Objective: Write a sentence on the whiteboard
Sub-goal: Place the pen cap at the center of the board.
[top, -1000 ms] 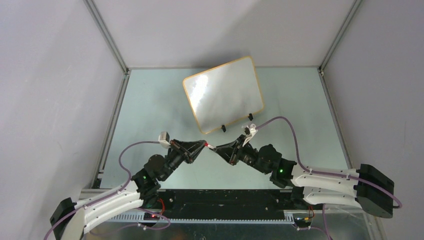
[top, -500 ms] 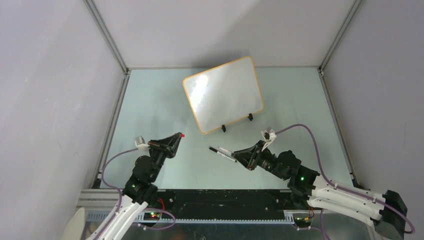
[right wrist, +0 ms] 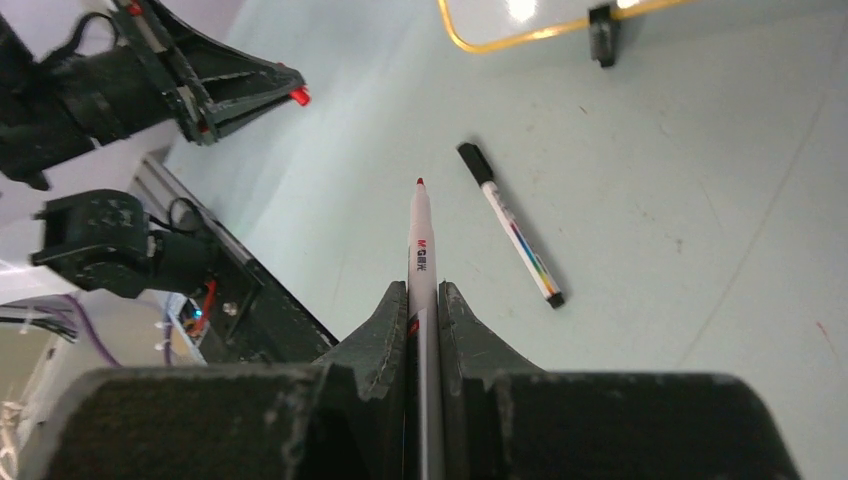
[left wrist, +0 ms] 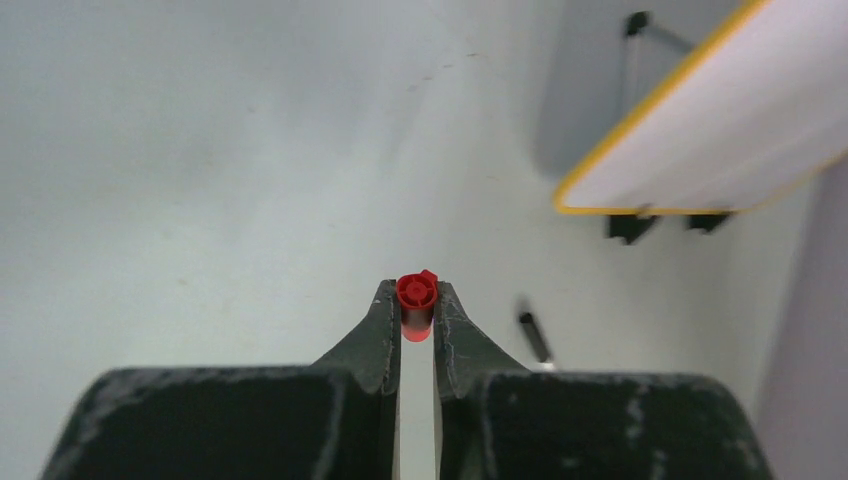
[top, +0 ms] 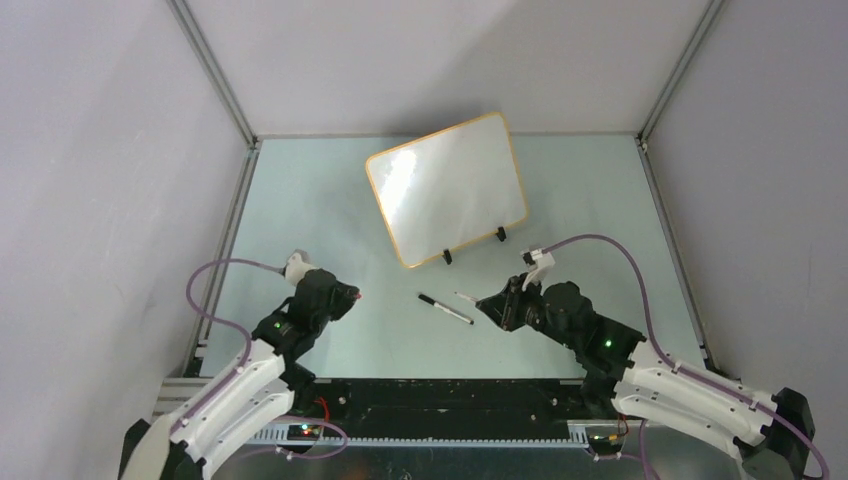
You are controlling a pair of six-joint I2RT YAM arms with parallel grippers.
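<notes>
The left gripper will bring the red cap [left wrist: 416, 294] down to the table next to the black-capped marker.
The whiteboard [top: 445, 190] stands tilted on two black clip feet at the table's middle back. Its glossy face is blank, and no sentence shows on it. My right gripper [top: 482, 302] is shut on a white marker [right wrist: 418, 250] whose bare red tip points left. My left gripper [top: 350, 297], off to the left of it, is shut on the marker's red cap [left wrist: 416, 294]. The right wrist view also shows the left gripper [right wrist: 285, 90] with the red cap [right wrist: 299, 96], and the board's orange rim [right wrist: 500, 40]. The whiteboard [left wrist: 720, 130] fills the upper right of the left wrist view.
A second marker with a black cap [top: 445, 308] lies flat on the pale green table between the two grippers, in front of the board; it shows as the black-capped marker [right wrist: 510, 225] in the right wrist view. Grey walls and metal frame rails enclose the table.
The grippers met tip to tip a second ago. They have drawn apart, the left going left with the red cap and the right going right with the uncapped marker.
</notes>
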